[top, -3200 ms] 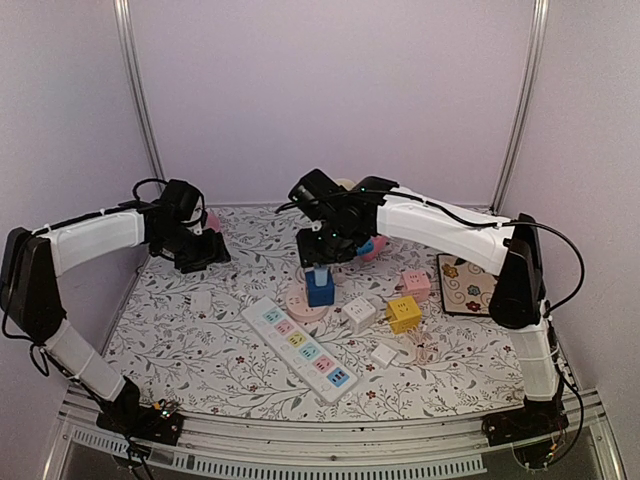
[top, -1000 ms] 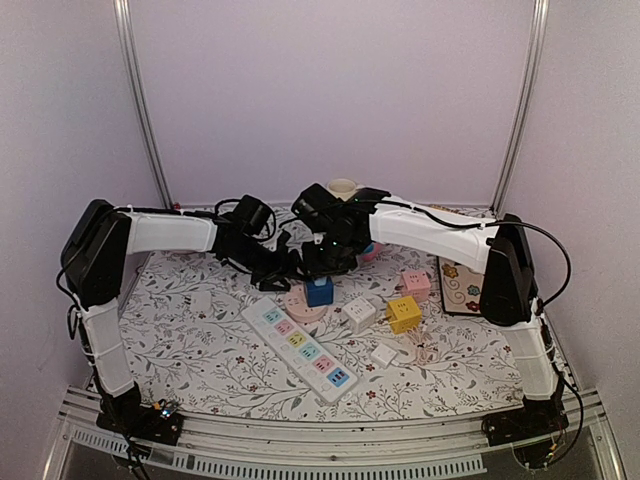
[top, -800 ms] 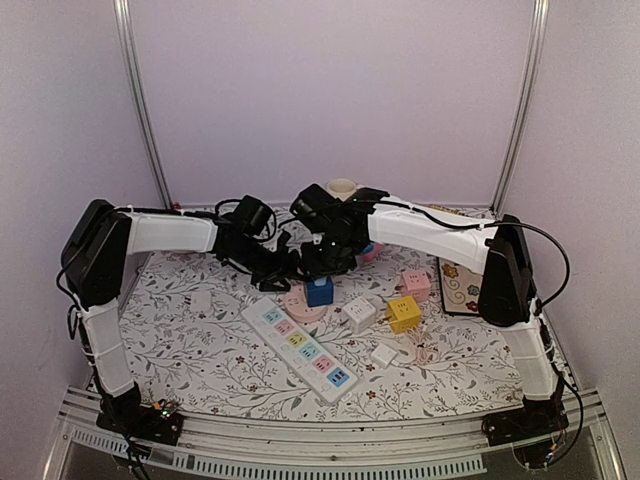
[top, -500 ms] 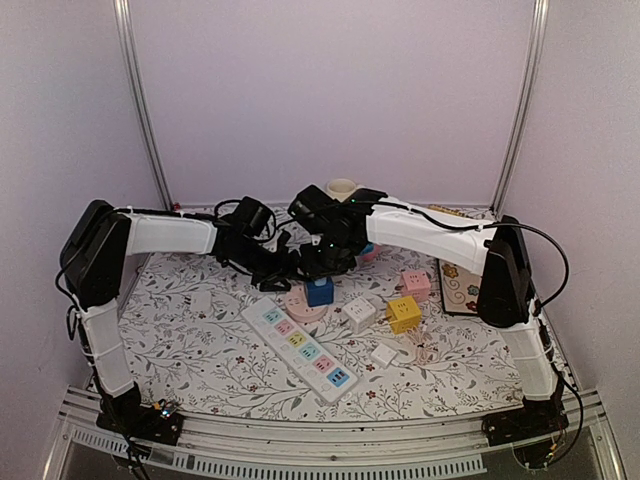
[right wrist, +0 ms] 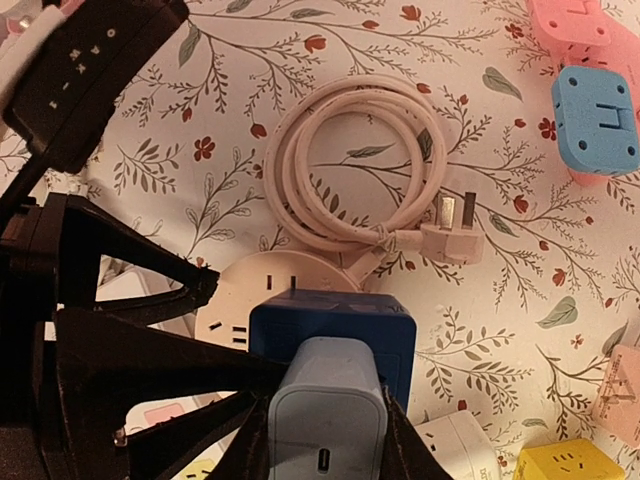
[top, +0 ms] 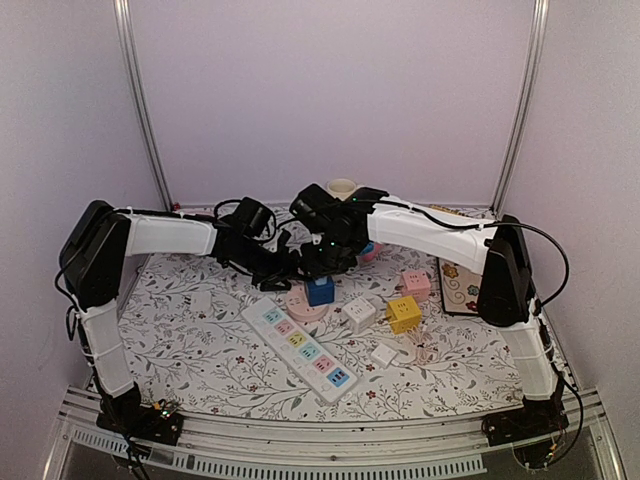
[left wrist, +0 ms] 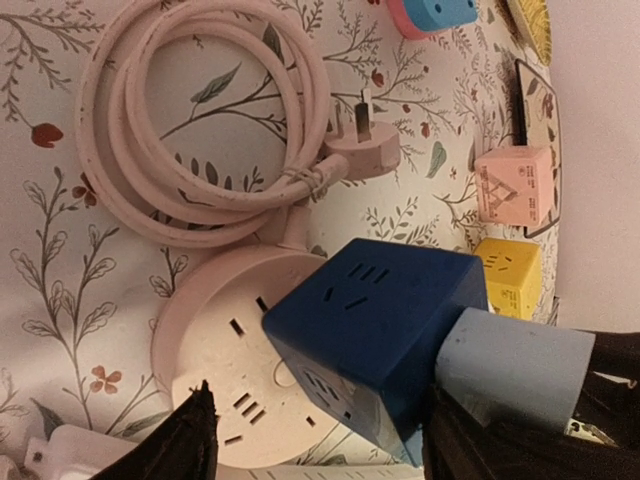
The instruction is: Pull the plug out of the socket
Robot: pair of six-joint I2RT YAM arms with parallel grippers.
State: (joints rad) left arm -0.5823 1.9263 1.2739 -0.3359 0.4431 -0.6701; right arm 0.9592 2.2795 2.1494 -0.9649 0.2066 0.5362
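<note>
The plug sits in the top of the cube socket, so my right gripper next needs to go up, move toward the pink cube, and go down to let go on the bare tabletop beside it.
A light blue plug (right wrist: 325,410) sits in the top of a dark blue cube socket (top: 320,291), which stands on a round pink socket (top: 299,304). My right gripper (right wrist: 325,445) is shut on the plug, one finger on each side. My left gripper (left wrist: 315,440) is open, its jaws spread wide to either side of the pink socket (left wrist: 215,370) and the cube (left wrist: 375,320), low by the table. In the top view it (top: 289,268) comes in from the left and the right gripper (top: 322,264) from above. The left fingers (right wrist: 130,290) show in the right wrist view.
The pink socket's coiled cable (right wrist: 350,165) lies just behind it. A white power strip (top: 300,348) lies in front. White (top: 359,312), yellow (top: 404,313) and pink (top: 416,284) cubes, a small white adaptor (top: 384,354) and a floral tile (top: 468,285) lie to the right.
The left arm has swung from the far left of the table over to the pink socket. The right gripper has sunk slightly on the plug. Over the last second almost nothing moved.
</note>
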